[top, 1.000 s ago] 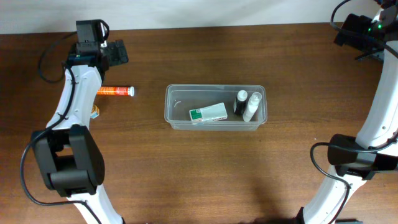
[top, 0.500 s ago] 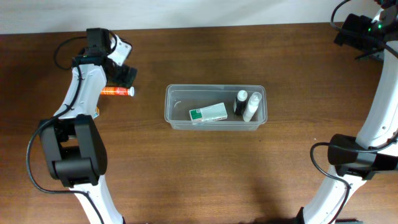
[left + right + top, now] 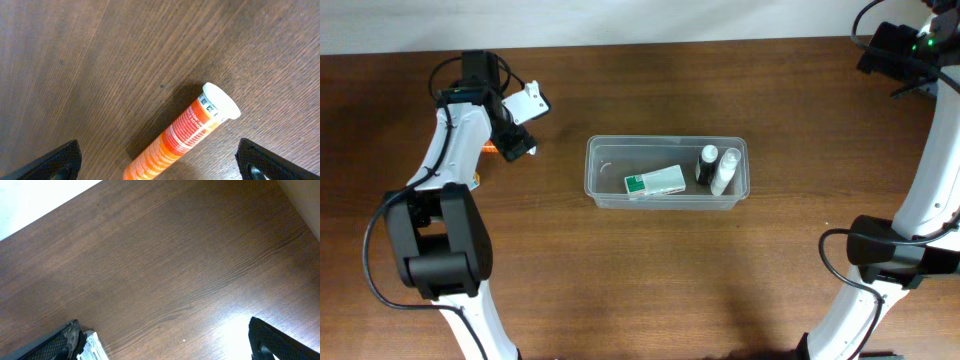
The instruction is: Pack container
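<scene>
The white end with the cap on the orange tube (image 3: 531,150) (image 3: 212,108) lies flat on the tabletop below the open fingers. My left gripper needs to go down to it next and close around it.
The container (image 3: 666,139) is a clear plastic tub at the table's middle. It holds a green-and-white box (image 3: 655,181), a black bottle (image 3: 706,165) and a white bottle (image 3: 725,170). An orange tube with a white cap (image 3: 185,132) lies flat on the table to the left of the tub. My left gripper (image 3: 511,143) hangs over it and hides most of it in the overhead view. In the left wrist view the jaws (image 3: 157,165) are open, one finger on each side of the tube, not touching it. My right gripper (image 3: 892,52) is open and empty at the far right back corner.
A small orange-and-blue item (image 3: 473,181) lies by my left arm, partly hidden. The right wrist view (image 3: 165,345) shows bare wood, the table's far edge and a pale object (image 3: 92,347) at the lower left. Cables run near both arm bases.
My left gripper has swung from the back left towards the tub and down over the orange tube, turning its wrist. The tube has not moved. The right arm is still.
</scene>
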You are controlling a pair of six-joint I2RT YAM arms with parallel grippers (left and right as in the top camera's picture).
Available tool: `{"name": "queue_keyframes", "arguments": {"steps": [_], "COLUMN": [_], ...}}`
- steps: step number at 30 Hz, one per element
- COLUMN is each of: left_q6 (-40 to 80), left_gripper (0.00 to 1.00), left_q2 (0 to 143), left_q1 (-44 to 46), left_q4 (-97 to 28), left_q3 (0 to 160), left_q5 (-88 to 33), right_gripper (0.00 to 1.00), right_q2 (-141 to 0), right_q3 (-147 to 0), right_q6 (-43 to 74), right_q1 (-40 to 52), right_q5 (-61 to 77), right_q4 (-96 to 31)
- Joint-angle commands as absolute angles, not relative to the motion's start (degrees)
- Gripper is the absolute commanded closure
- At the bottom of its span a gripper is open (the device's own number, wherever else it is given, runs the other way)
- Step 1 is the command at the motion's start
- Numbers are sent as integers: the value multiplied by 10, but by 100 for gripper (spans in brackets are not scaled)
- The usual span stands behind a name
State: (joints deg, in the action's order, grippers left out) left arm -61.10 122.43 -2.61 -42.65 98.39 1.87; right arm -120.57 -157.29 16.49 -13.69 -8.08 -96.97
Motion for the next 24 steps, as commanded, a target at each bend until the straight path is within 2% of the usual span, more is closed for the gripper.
{"name": "queue_keyframes", "arguments": {"steps": [1,24], "left_q6": [-651,-652], "left_gripper": [1,2], "left_q2": [1262,1340], "left_q1": [-32,-32], "left_q4": [-427,-425], "left_q3": [992,992], "left_q5": [8,-45], "right_gripper": [2,2], "right_q2": [-1200,-1200], "right_q3": [-1578,-1578], "right_q6": [168,168], "right_q1": [-139,-139], "right_q5": [-86,-86], "right_q4": [-973,-973]}}
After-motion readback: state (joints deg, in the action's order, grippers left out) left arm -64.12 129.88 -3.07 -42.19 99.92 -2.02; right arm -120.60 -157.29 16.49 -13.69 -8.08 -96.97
